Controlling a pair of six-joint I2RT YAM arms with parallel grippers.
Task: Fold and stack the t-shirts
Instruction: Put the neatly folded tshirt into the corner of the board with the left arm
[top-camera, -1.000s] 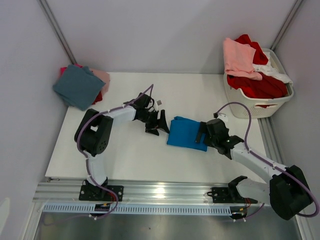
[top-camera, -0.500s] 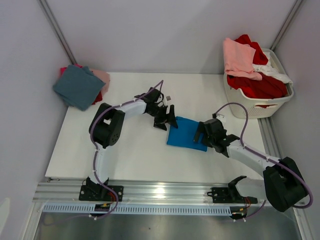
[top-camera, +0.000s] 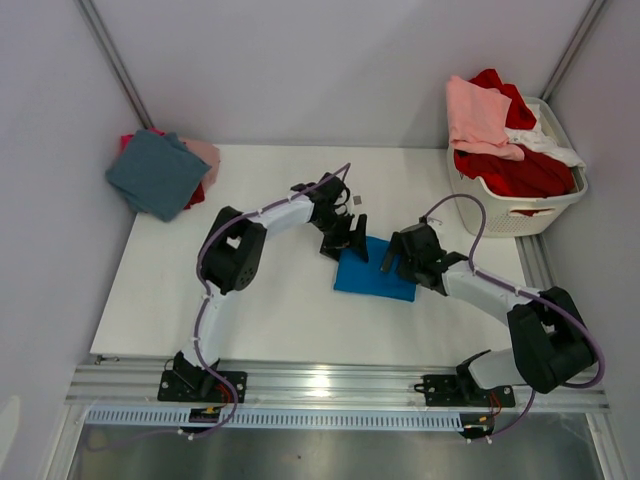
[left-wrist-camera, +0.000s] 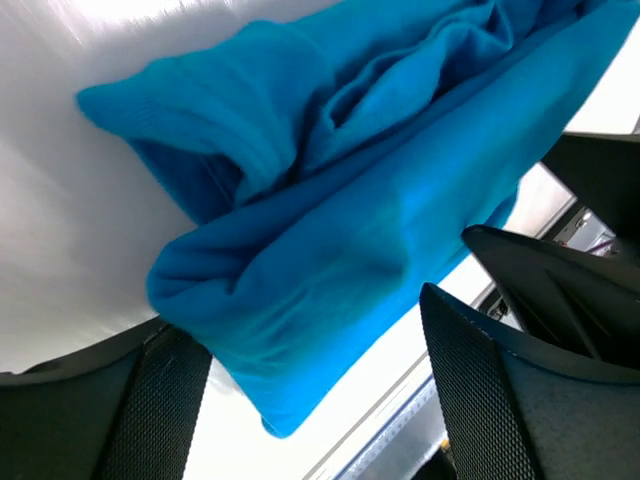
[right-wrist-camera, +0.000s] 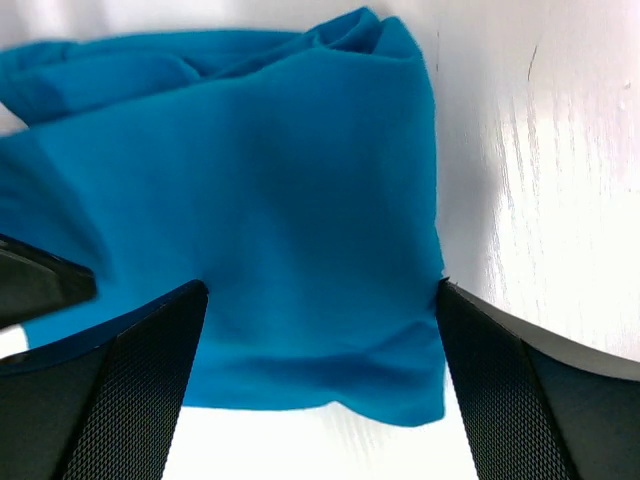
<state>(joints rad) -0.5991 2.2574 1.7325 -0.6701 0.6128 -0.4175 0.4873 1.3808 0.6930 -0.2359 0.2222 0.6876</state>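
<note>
My left gripper has the t-shirt's thick folded corner (top-camera: 347, 258) (left-wrist-camera: 265, 330) between its fingers, so next it needs to stay low over the blue t-shirt and close them on that corner.
A bright blue t-shirt (top-camera: 372, 272) lies folded in a rough square on the white table (top-camera: 270, 300). My left gripper (top-camera: 350, 246) is at its far left corner, open; in the left wrist view that thick folded corner (left-wrist-camera: 300, 300) sits between the mesh fingers (left-wrist-camera: 480, 400). My right gripper (top-camera: 399, 259) is at the shirt's right edge, open wide. In the right wrist view its fingers (right-wrist-camera: 120, 400) straddle the flat blue cloth (right-wrist-camera: 280, 230), the right one touching the cloth's edge. Folded shirts are stacked at the far left, a dusty teal one (top-camera: 155, 172) on top.
A white slatted laundry basket (top-camera: 505, 213) at the back right holds pale pink (top-camera: 478, 115), red (top-camera: 520, 172) and white cloth. Pink and red edges (top-camera: 205, 155) stick out under the teal shirt. The stack overhangs the table's far left corner. Grey walls close in on the left, back and right.
My left gripper has swung right, from beside the blue shirt's left edge onto its far left corner. My right gripper has crept further over the shirt's right edge. The shirt has not moved.
</note>
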